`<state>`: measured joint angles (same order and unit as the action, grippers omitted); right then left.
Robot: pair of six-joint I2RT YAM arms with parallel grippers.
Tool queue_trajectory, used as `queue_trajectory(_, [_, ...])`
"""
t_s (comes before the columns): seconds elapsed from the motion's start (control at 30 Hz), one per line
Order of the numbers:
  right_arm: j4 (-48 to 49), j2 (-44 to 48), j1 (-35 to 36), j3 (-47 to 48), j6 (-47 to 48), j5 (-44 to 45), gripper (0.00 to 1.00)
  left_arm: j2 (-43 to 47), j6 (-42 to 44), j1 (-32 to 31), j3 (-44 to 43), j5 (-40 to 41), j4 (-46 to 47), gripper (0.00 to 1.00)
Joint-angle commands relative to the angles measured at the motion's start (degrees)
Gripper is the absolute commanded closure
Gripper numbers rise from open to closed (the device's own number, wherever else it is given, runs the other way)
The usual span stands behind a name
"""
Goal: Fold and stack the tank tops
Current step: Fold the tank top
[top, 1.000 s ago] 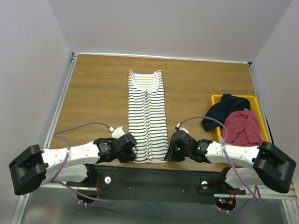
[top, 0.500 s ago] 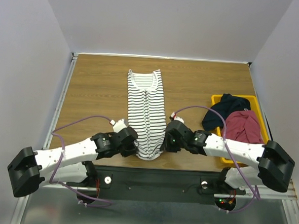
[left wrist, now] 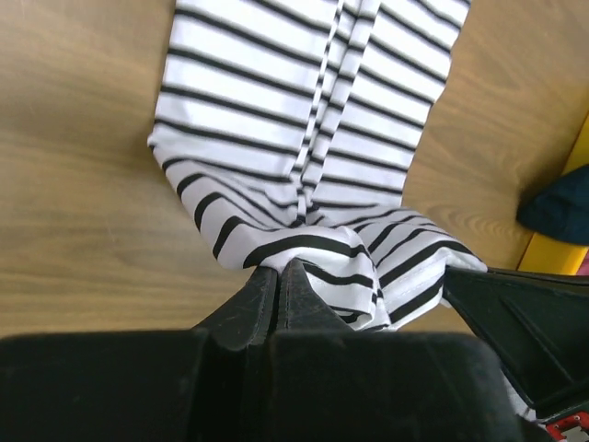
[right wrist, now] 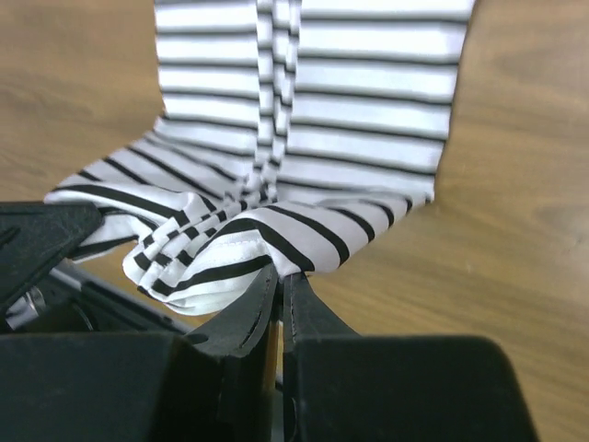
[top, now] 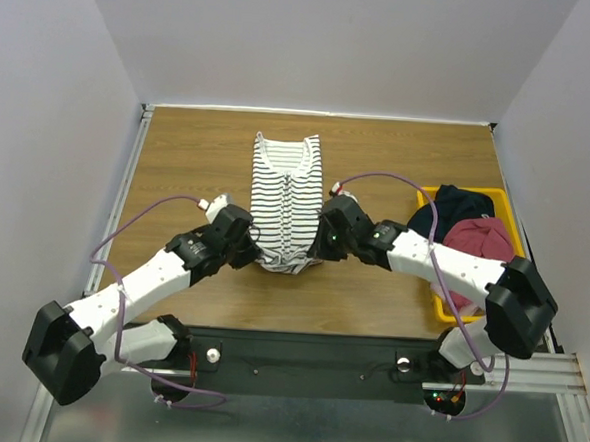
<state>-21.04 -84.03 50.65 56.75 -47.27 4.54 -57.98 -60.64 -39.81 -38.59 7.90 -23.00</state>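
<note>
The tank top lies flat beyond its lifted hem, so I will move my left gripper outward over the stripes and let go of the tank top's corner near the neckline.
The white tank top with thin dark stripes (top: 289, 196) lies lengthwise in the middle of the table, its near end lifted and doubled back. My left gripper (top: 251, 250) is shut on its near left corner (left wrist: 304, 250). My right gripper (top: 317, 244) is shut on its near right corner (right wrist: 267, 244). Both hold the hem a little above the table. The dark red tank top (top: 479, 242) lies crumpled in the yellow bin (top: 506, 209) at the right.
A dark navy garment (top: 451, 208) lies in the yellow bin beside the red top and also shows in the left wrist view (left wrist: 560, 207). The wooden table (top: 178, 174) has walls behind and at both sides.
Both grippers have moved away from the near edge toward the far side, carrying the striped top's near hem with them. The cloth now folds over itself and looks shorter.
</note>
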Motion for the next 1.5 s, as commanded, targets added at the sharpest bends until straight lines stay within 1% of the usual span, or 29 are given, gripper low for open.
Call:
queue_trajectory(0.0, [0.4,-2.6,-4.0,5.9,4.2,-1.0,0.94,-3.4,6.3,4.4,-4.6,-2.6,3.9,1.0])
queue_trajectory(0.1, [0.5,-6.5,-6.9,9.8,5.6,-2.3,0.94,-7.0,8.4,6.7,-7.6,-3.8,5.9,1.0])
queue_trajectory(0.17, [0.5,-8.9,-8.2,12.3,6.8,-2.8,0.94,-9.1,9.7,9.4,-9.5,-4.8,7.0,1.0])
queue_trajectory(0.23, [0.5,-12.5,-10.7,16.0,7.5,-4.2,0.94,-12.7,10.9,12.4,-11.8,-7.0,9.0,1.0])
queue_trajectory(0.33, [0.5,-16.9,-13.6,21.5,8.9,-6.4,0.94,-17.9,12.2,14.4,-16.1,-7.6,10.8,1.0])
queue_trajectory(0.37, [0.6,-18.3,-14.7,23.2,9.3,-7.2,0.94,-20.7,12.4,15.5,-17.2,-9.2,10.9,1.0])
queue_trajectory(0.5, [0.5,-25.3,-17.4,31.5,10.6,-9.4,0.94,-26.9,13.4,17.7,-23.9,-11.3,12.4,1.0])
queue_trajectory(0.8, [0.6,-33.9,-21.2,41.2,11.6,-11.6,0.94,-38.7,13.5,21.6,-32.9,-15.4,15.8,1.0])
queue_trajectory(1.0, [0.6,-38.7,-22.0,46.9,11.8,-11.8,0.94,-43.4,13.5,23.4,-36.1,-17.6,17.5,1.0])
queue_trajectory(1.2, [0.6,-42.8,-22.4,51.3,12.2,-12.5,0.94,-46.2,14.0,25.2,-38.1,-18.4,18.4,1.0])
queue_trajectory(1.27, [0.6,-44.2,-22.6,52.8,12.3,-12.4,0.93,-46.7,14.0,25.6,-37.9,-19.1,19.5,1.0])
queue_trajectory(1.3, [0.6,-44.8,-22.7,53.5,12.2,-12.1,0.86,-47.4,14.0,26.0,-37.8,-19.6,20.3,1.0])
queue_trajectory(1.33, [0.6,-45.5,-22.8,54.2,12.1,-11.8,0.81,-47.7,14.0,26.2,-37.8,-19.9,20.5,0.96])
queue_trajectory(1.4, [0.6,-46.2,-23.1,55.0,11.9,-11.3,0.71,-48.2,14.1,26.5,-37.5,-20.6,22.6,0.75])
queue_trajectory(1.43, [0.6,-46.5,-23.2,55.6,11.8,-11.3,0.6,-48.2,14.4,26.7,-37.6,-20.0,22.7,0.5])
queue_trajectory(1.47, [0.6,-46.7,-23.3,56.2,11.9,-11.2,0.55,-48.2,14.6,26.9,-37.7,-19.9,22.7,0.37])
